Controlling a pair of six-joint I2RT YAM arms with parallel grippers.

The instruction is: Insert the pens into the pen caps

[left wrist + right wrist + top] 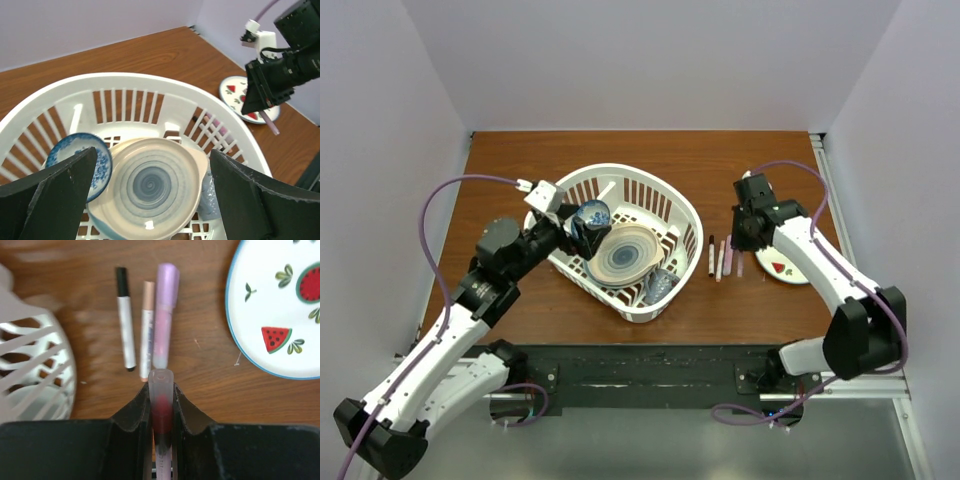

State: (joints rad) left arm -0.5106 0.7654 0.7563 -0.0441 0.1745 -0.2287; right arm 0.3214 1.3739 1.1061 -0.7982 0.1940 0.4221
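Observation:
The clear cap already covers the red tip, so the robot's right gripper needs to lower the pen toward the watermelon plate, onto the bare table beside the lilac pen.
My right gripper (161, 392) is shut on a slim pen (161, 410) with a clear cap over its red tip, held just above the table. Three more pens lie side by side ahead of it: a white one with a black cap (125, 320), a white one with a tan cap (146, 330) and a lilac one (164, 315). From the top they show as a row (720, 258) right of the basket, with my right gripper (743, 240) beside them. My left gripper (152, 165) is open and empty over the basket. No loose caps show.
A white slotted basket (665, 205) holds a swirl-patterned plate (147, 185), a blue patterned dish (75, 160) and a bluish cup (658, 285). A watermelon plate (280, 300) lies right of the pens. The table's edges and white walls enclose the area.

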